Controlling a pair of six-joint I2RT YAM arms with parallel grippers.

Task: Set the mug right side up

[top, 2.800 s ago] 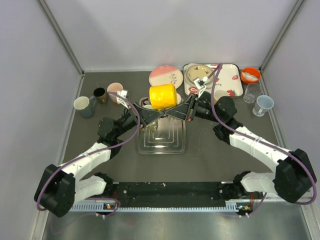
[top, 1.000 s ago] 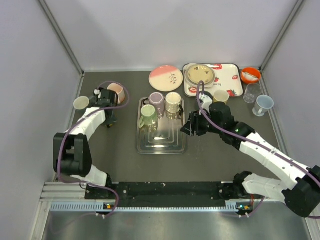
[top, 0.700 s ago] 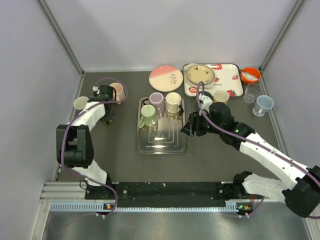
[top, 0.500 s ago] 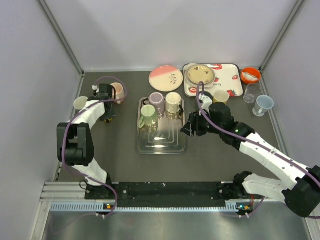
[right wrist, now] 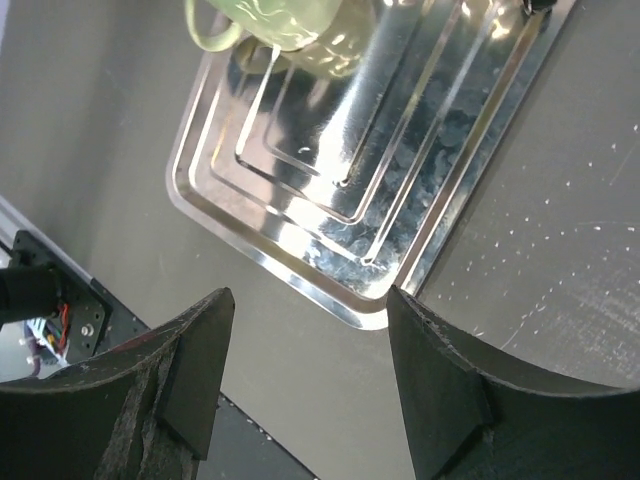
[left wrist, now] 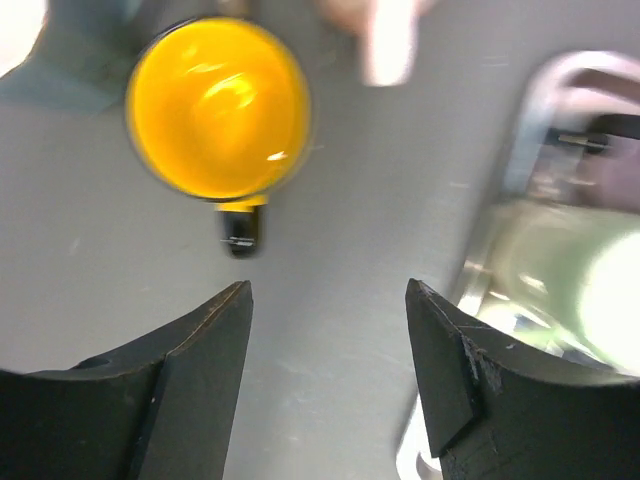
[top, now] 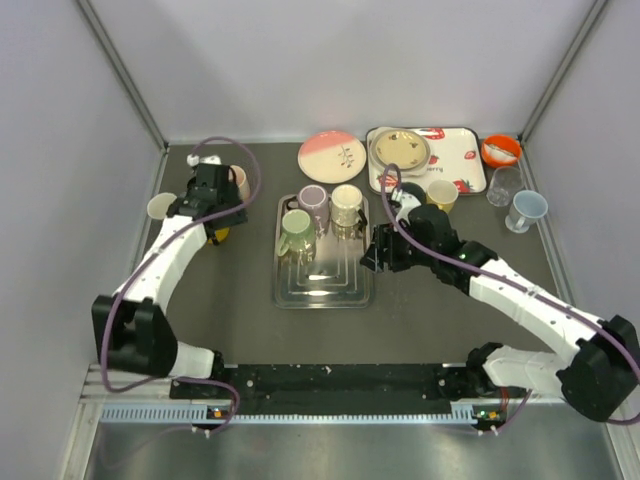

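Note:
The cream mug's handle (top: 362,217) is at the tray's edge, outward of my right gripper and below it, so I should move my right gripper outward and down onto the handle next.
The mug (left wrist: 218,108) is yellow inside with a dark handle, and it stands mouth up on the grey table at the top left of the left wrist view. In the top view only a yellow patch of the mug (top: 220,236) shows beneath the left arm, left of the metal tray (top: 322,290). My left gripper (left wrist: 328,292) hangs open above bare table beside the mug's handle, holding nothing; from the top view the left gripper (top: 214,222) sits just over the mug. My right gripper (right wrist: 308,295) is open and empty over the metal tray's (right wrist: 350,200) corner, at the tray's right edge (top: 372,255).
On the metal tray stand a green mug (top: 296,230), a purple mug (top: 313,199) and a cream mug (top: 347,205). A pink cup (top: 238,183) and a white cup (top: 160,207) stand near the yellow mug. A pink plate (top: 331,154), strawberry tray (top: 455,165), orange bowl (top: 500,150), glass (top: 505,185) and blue cup (top: 527,210) line the back.
My left gripper has opened, let go of the yellow mug and risen off it. The right gripper has opened wide from nearly shut and is now beside the tray.

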